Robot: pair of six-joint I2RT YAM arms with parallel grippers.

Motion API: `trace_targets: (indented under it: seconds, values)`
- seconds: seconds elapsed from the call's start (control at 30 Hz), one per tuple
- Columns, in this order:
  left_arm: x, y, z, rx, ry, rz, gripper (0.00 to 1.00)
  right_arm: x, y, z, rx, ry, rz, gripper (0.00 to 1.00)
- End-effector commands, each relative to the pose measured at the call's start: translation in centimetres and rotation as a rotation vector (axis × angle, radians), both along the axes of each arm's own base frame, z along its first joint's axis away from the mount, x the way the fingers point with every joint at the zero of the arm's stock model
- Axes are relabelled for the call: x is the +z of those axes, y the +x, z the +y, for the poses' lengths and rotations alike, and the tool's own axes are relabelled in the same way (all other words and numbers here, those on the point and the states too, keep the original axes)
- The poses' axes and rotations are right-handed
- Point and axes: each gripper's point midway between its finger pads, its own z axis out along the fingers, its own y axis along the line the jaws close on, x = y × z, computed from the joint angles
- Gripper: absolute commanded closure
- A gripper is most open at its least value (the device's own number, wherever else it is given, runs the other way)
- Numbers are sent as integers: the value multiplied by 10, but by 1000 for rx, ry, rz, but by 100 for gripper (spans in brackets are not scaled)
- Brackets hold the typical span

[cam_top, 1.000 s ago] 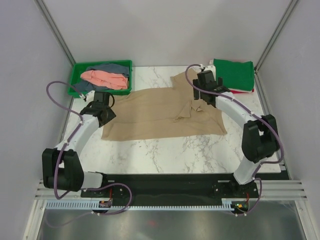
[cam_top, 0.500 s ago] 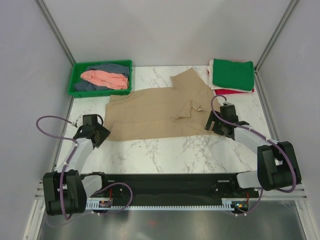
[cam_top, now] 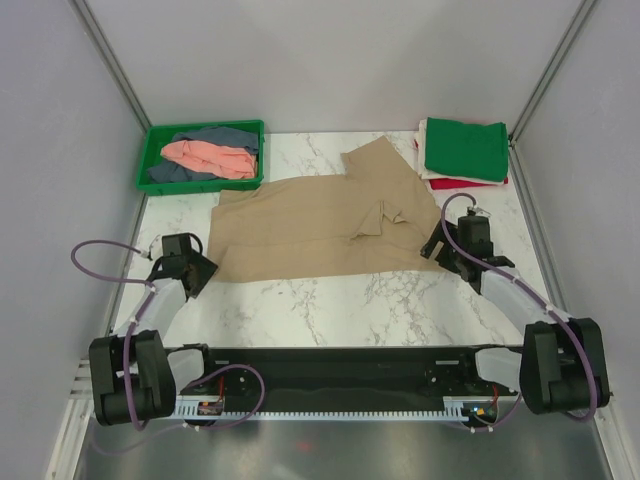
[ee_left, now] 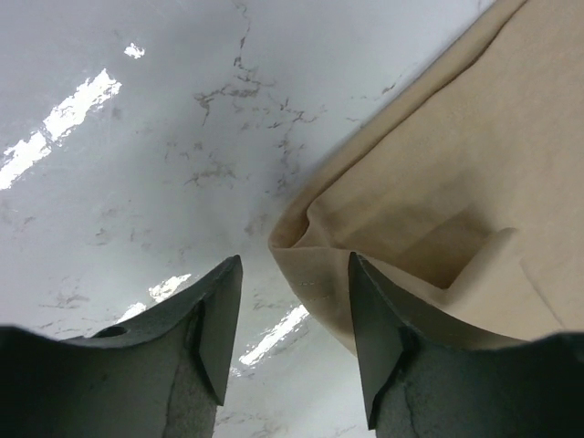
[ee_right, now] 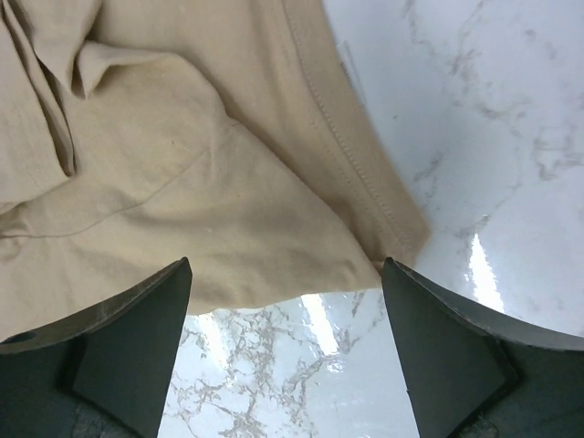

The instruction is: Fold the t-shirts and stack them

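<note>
The right gripper shifts to the right in the wrist view next and down onto the tan-beige t-shirt's bunched near corner [cam_top: 438, 267] [ee_right: 400, 245], since that corner lies beside one finger, off-center.
A tan-beige t-shirt [cam_top: 320, 225] lies spread on the marble table. My left gripper [cam_top: 205, 270] is open at its near left corner [ee_left: 301, 242], low over the table, holding nothing. My right gripper [cam_top: 437, 250] is open at its near right corner [ee_right: 383, 246], also empty. A salmon pink shirt [cam_top: 210, 157] and a grey-blue shirt [cam_top: 222, 134] lie crumpled in the green tray [cam_top: 150, 150]. A folded dark green shirt [cam_top: 465, 148] rests on a red one [cam_top: 470, 183] at the back right.
The green tray stands at the back left corner. Grey walls and metal posts close in the table on three sides. Bare marble [cam_top: 330, 305] lies between the shirt and the arm bases.
Both arms have drawn back toward the near edge, from over the shirt down to its near corners. The shirt's near hem lies as it did before.
</note>
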Motion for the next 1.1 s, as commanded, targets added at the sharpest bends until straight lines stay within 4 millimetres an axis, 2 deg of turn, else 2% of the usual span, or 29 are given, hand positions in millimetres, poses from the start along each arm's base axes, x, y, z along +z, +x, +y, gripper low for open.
trace_targets:
  seconds: [0.0,0.07,0.1,0.17,0.3,0.37,0.4,0.5,0.57,0.6,0.67,0.7,0.73,0.77,0.8,0.83,0.87,0.9,0.97,1.0,1.07]
  values:
    - [-3,11,1,26,-26,-47,44,7,-7,-22,-80,-83,-22,7]
    - [-5,12,1,28,-28,-48,47,4,-12,-21,-90,-68,-18,7]
    - [-7,12,1,28,-30,-50,51,-5,-20,-19,-87,-56,3,8]
    - [-8,14,0,25,-33,-56,54,-7,-21,-16,-95,-25,-13,9]
    - [-9,14,1,25,-29,-60,64,-26,-31,-11,-90,3,25,16]
    - [-7,15,3,28,-21,-66,67,-27,-29,-10,-86,8,25,20]
    - [-6,15,4,31,-15,-68,73,-26,-27,-11,-96,6,20,21]
    - [-3,17,5,27,-5,-80,79,-25,-21,-13,-108,0,13,23]
    - [-3,17,5,28,-5,-80,79,-27,-16,-17,-127,-17,16,24]
    - [-3,17,6,29,-3,-80,80,-25,-12,-18,-133,-24,9,29]
    - [-1,18,5,24,-4,-84,85,-34,-6,-18,-131,-25,23,36]
    - [1,21,4,17,-9,-91,94,-36,-4,-16,-127,-19,31,50]
    - [3,23,2,8,-17,-96,98,-44,-5,-15,-122,-19,59,62]
    - [5,23,-2,-14,-33,-94,98,-43,-1,-15,-121,-15,42,74]
    - [17,29,-3,-19,-34,-124,98,-41,2,-14,-119,-9,34,91]
    - [25,31,-2,-15,-35,-140,98,-34,6,-14,-124,1,11,99]
    - [29,26,-3,-11,-39,-126,98,-26,10,-14,-128,8,-6,100]
    - [51,35,0,-6,-28,-175,98,-5,25,-12,-127,19,-58,100]
    - [73,40,2,1,-19,-193,98,28,37,-13,-134,22,-111,100]
    - [101,49,5,5,-12,-225,98,69,61,-12,-134,32,-197,100]
    - [124,62,8,-2,-13,-232,98,100,76,-11,-124,36,-214,100]
